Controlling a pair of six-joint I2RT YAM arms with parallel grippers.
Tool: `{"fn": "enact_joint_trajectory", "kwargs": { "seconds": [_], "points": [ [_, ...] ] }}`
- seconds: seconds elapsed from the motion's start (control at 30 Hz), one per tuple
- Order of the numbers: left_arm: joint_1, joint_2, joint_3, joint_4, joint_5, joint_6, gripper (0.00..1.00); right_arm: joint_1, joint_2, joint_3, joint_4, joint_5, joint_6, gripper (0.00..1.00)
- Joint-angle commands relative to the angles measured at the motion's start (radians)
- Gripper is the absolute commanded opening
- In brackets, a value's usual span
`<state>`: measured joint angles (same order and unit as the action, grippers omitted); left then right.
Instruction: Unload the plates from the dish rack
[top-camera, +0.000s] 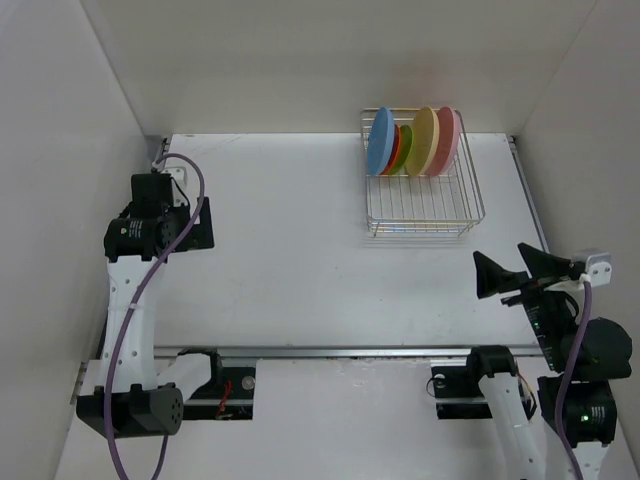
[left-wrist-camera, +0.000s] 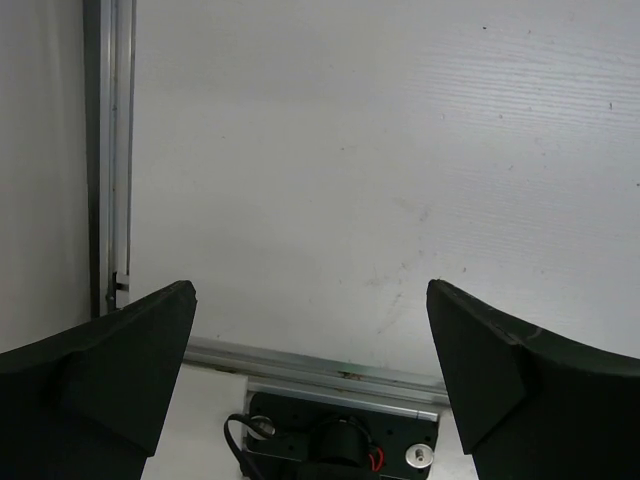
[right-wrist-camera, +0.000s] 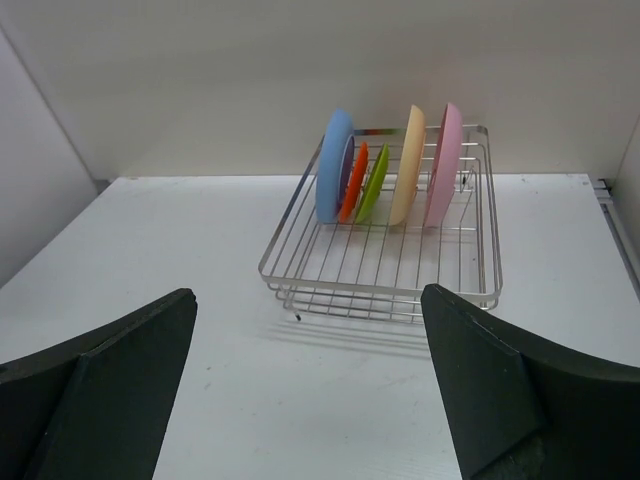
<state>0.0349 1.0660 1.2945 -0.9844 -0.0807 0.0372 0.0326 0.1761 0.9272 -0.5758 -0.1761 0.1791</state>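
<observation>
I will move my right gripper outward and to the left in the top view, onto the blue plate's upper rim (top-camera: 383, 114) (right-wrist-camera: 341, 117), because it ends the row of plates.
The dish rack (top-camera: 421, 231), a silver wire basket, stands at the table's far right. Several plates stand on edge along its back: blue (top-camera: 380, 140), orange (top-camera: 397, 150), green (top-camera: 406, 151), pale yellow (top-camera: 427, 140) and pink (top-camera: 448, 139). My right gripper (top-camera: 498, 251) hovers open and empty a little in front of the rack. The right wrist view looks straight at the rack (right-wrist-camera: 380, 291) and its plates, from blue (right-wrist-camera: 333, 165) to pink (right-wrist-camera: 443, 165). My left gripper (top-camera: 190, 228) is open and empty at the far left, well away from the rack.
White walls close in the table on the left, back and right. A metal rail (top-camera: 330, 351) runs along the near edge by the arm bases. The left wrist view shows bare tabletop, this rail (left-wrist-camera: 320, 362) and the left arm's base mount (left-wrist-camera: 340, 440).
</observation>
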Motion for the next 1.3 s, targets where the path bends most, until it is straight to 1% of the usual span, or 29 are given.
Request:
{"fn": "enact_joint_trajectory", "kwargs": {
  "seconds": [0.0, 0.13, 0.27, 0.3, 0.37, 0.4, 0.47, 0.5, 0.53, 0.57, 0.6, 0.63, 0.7, 0.73, 0.77, 0.8, 0.83, 0.87, 0.97, 1.07, 1.1, 1.17, 1.2, 1.27],
  "points": [
    [0.005, -0.023, -0.001, 0.010, 0.022, -0.014, 1.00, 0.001, -0.010, 0.007, 0.027, 0.010, -0.010, 1.00],
    [0.005, -0.012, -0.001, 0.029, 0.044, -0.014, 1.00, 0.001, 0.054, 0.062, 0.027, 0.010, -0.010, 1.00],
    [0.005, 0.008, -0.011, 0.038, 0.044, -0.005, 1.00, 0.001, 0.204, 0.142, 0.079, 0.000, 0.020, 1.00],
    [0.005, 0.008, -0.011, 0.038, 0.044, 0.004, 1.00, 0.001, 0.292, 0.160, 0.118, 0.000, 0.040, 1.00],
    [0.005, 0.018, -0.021, 0.038, 0.044, 0.004, 1.00, 0.001, 0.402, 0.230, 0.166, -0.040, 0.065, 1.00],
    [0.005, 0.028, -0.021, 0.038, 0.044, 0.004, 1.00, 0.001, 0.534, 0.263, 0.201, -0.061, 0.078, 1.00],
    [0.005, 0.038, -0.021, 0.038, 0.044, 0.013, 1.00, 0.047, 0.684, 0.346, 0.211, -0.082, 0.115, 0.96],
    [0.005, 0.048, -0.021, 0.038, 0.044, 0.013, 1.00, 0.076, 0.759, 0.439, 0.211, -0.039, 0.115, 0.95],
    [0.005, 0.048, -0.021, 0.038, 0.033, 0.013, 1.00, 0.111, 0.901, 0.490, 0.194, 0.016, 0.115, 0.94],
    [0.005, 0.048, -0.021, 0.029, 0.033, 0.023, 1.00, 0.150, 0.971, 0.543, 0.180, 0.076, 0.115, 0.94],
    [0.005, 0.048, -0.021, 0.029, 0.033, 0.023, 1.00, 0.223, 1.038, 0.658, 0.165, 0.190, 0.099, 0.94],
    [0.005, 0.048, -0.021, 0.029, 0.022, 0.023, 1.00, 0.255, 1.171, 0.718, 0.134, 0.238, 0.082, 0.94],
    [0.005, 0.060, -0.021, 0.029, 0.010, 0.023, 1.00, 0.309, 1.308, 0.842, 0.097, 0.355, 0.054, 0.94],
    [0.005, 0.074, -0.021, 0.029, 0.010, 0.023, 1.00, 0.309, 1.442, 0.977, 0.056, 0.389, 0.054, 0.91],
    [0.005, 0.083, -0.021, 0.029, -0.001, 0.023, 1.00, 0.309, 1.509, 1.048, 0.032, 0.423, 0.054, 0.88],
    [0.005, 0.083, -0.021, 0.029, -0.013, 0.023, 1.00, 0.319, 1.572, 1.120, 0.010, 0.456, 0.054, 0.88],
    [0.005, 0.109, -0.021, 0.029, -0.013, 0.032, 1.00, 0.319, 1.630, 1.242, -0.007, 0.530, 0.054, 0.87],
    [0.005, 0.109, -0.011, 0.029, -0.013, 0.032, 1.00, 0.319, 1.730, 1.287, -0.016, 0.567, 0.054, 0.86],
    [0.005, 0.153, -0.001, 0.020, -0.013, 0.032, 1.00, 0.319, 1.874, 1.395, -0.006, 0.688, 0.054, 0.80],
    [0.005, 0.186, 0.011, 0.010, -0.013, 0.032, 1.00, 0.319, 1.930, 1.395, 0.062, 0.748, 0.054, 0.74],
    [0.005, 0.186, 0.020, 0.010, -0.013, 0.032, 1.00, 0.319, 1.967, 1.395, 0.071, 0.748, 0.054, 0.74],
    [0.005, 0.206, 0.020, 0.010, -0.013, 0.032, 1.00, 0.328, 1.993, 1.395, 0.080, 0.709, 0.054, 0.69],
    [0.005, 0.206, 0.020, 0.010, -0.013, 0.032, 1.00, 0.328, 1.993, 1.374, 0.080, 0.695, 0.054, 0.68],
    [0.005, 0.215, 0.020, 0.010, -0.013, 0.032, 1.00, 0.337, 2.014, 1.327, 0.138, 0.695, 0.054, 0.67]
  ]
}}
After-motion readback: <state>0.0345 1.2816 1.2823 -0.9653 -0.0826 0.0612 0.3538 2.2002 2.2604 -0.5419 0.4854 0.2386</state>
